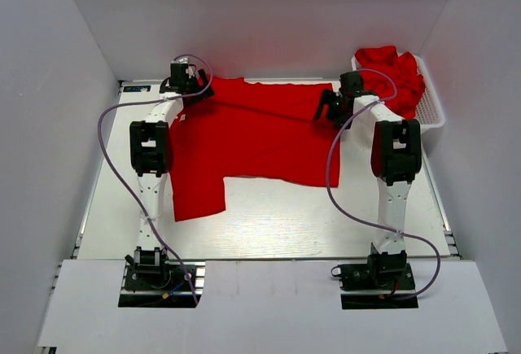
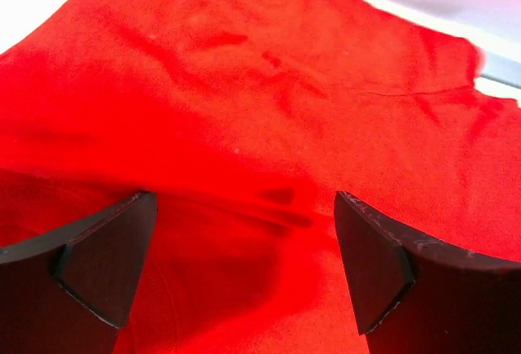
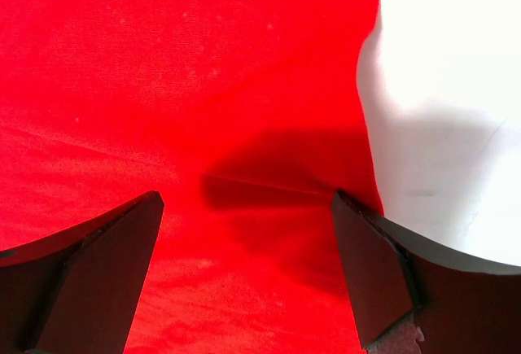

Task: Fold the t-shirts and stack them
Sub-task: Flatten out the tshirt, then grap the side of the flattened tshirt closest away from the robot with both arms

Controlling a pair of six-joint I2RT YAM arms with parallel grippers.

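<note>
One part of the red t-shirt sticks out toward my base, so I will bring my left gripper back and down onto that part's near outer corner (image 1: 178,216).
A bright red t-shirt (image 1: 252,138) lies spread on the white table, one part hanging toward the near left. My left gripper (image 1: 193,92) hovers over the shirt's far left corner; in the left wrist view it (image 2: 244,273) is open with red fabric (image 2: 269,110) below the jaws. My right gripper (image 1: 332,108) is over the shirt's far right edge; in the right wrist view it (image 3: 248,277) is open above the fabric (image 3: 179,85), by the cloth's edge. More red t-shirts (image 1: 397,77) are heaped in the basket.
A white plastic mesh basket (image 1: 433,111) stands at the far right corner. White walls enclose the table (image 1: 277,220) on three sides. Purple cables loop from both arms.
</note>
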